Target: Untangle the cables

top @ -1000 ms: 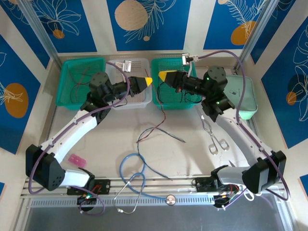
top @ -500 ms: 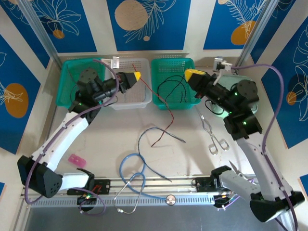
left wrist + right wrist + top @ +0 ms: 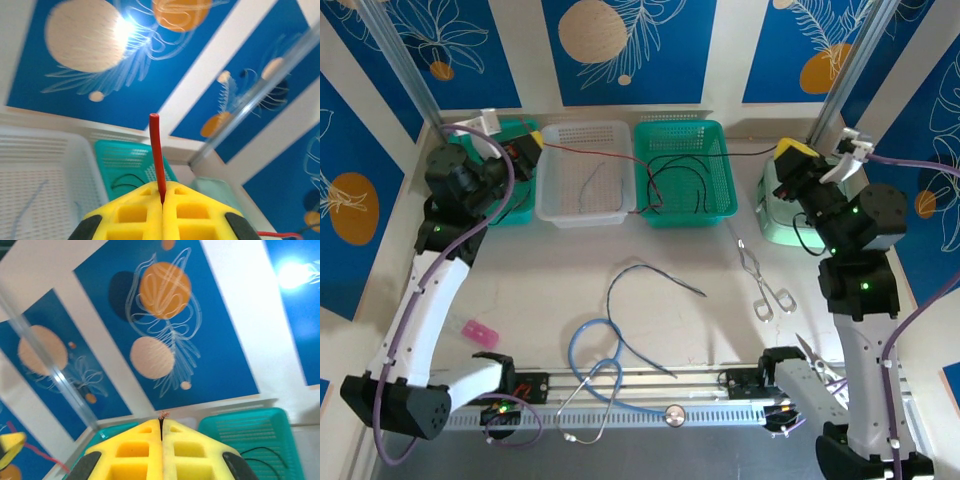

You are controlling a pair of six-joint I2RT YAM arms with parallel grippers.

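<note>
The right gripper pulls the thin black cable away from the basket beside it, where the cables cross, over the pale green case [image 3: 781, 214], and the cable will slip out of its fingers next.
My left gripper [image 3: 530, 140] is raised over the far-left green basket [image 3: 517, 212], shut on the red cable [image 3: 585, 151]. In the left wrist view the red cable's end [image 3: 156, 150] sticks up from between the closed yellow pads [image 3: 135, 212]. The red cable runs right across the white basket [image 3: 585, 130]. My right gripper [image 3: 788, 152] is at the far right, shut on a thin black cable [image 3: 720, 155]. A frayed copper tip [image 3: 163, 415] pokes out between its yellow pads [image 3: 190, 450]. More black cable loops in the middle green basket [image 3: 685, 128]. A blue-grey cable [image 3: 620, 285] lies on the table.
A light-blue stethoscope [image 3: 588, 362] lies at the front centre. Metal tongs [image 3: 760, 285] lie right of centre, with scissors [image 3: 817, 360] near the right arm's base. A pink block [image 3: 478, 331] is front left. A pale green tray [image 3: 772, 228] sits under the right arm.
Both arms have swung apart from the middle of the baskets to the outer sides. The red and black cables now stretch across the baskets instead of hanging down to the table.
</note>
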